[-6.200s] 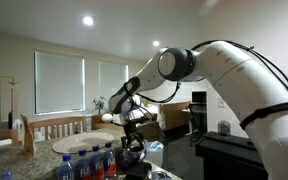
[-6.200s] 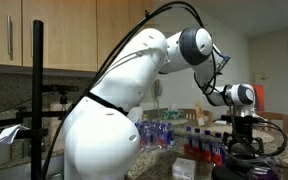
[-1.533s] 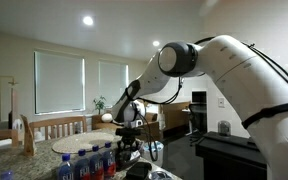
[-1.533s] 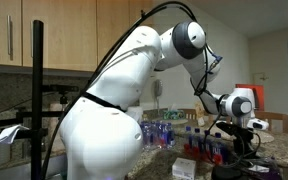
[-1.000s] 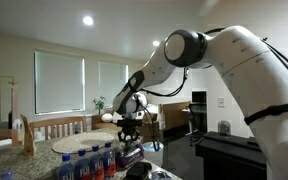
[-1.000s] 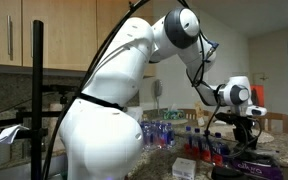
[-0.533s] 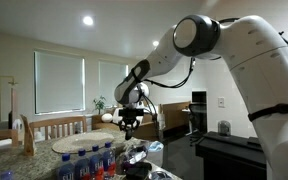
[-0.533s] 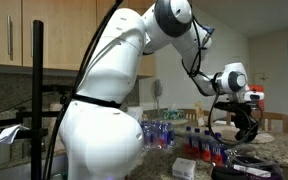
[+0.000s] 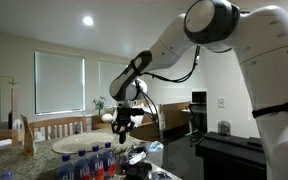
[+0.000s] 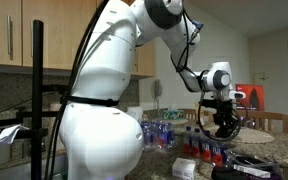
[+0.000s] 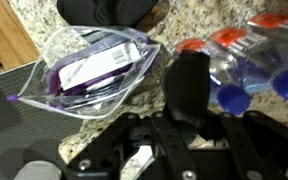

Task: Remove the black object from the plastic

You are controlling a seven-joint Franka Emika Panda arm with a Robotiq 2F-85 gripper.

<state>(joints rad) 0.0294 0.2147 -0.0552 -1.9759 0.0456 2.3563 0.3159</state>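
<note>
I will swing my gripper past the water bottles and lower it over the bare counter (image 10: pixel 162 160) beside the white box, because that open spot is below it, past the bottles.
In the wrist view my gripper (image 11: pixel 187 108) is shut on the black object (image 11: pixel 189 78), a flat dark piece standing up between the fingers. It hangs clear above the granite counter. The plastic (image 11: pixel 99 62) is a clear zip bag lying on the counter to the left of the object, with purple and white packets inside. In both exterior views the gripper (image 9: pixel 121 124) (image 10: pixel 224 120) is raised above the counter, with the dark object in it small and hard to make out.
Water bottles with blue caps (image 11: pixel 254 60) lie right of the gripper and show as a pack in both exterior views (image 9: pixel 84 162) (image 10: pixel 169 132). Another dark item (image 11: pixel 104 10) sits past the bag. A dark mat (image 11: pixel 9 130) covers the lower left.
The arm has lifted the gripper up off the counter and swung it sideways, carrying the black object with it. The gripper has closed.
</note>
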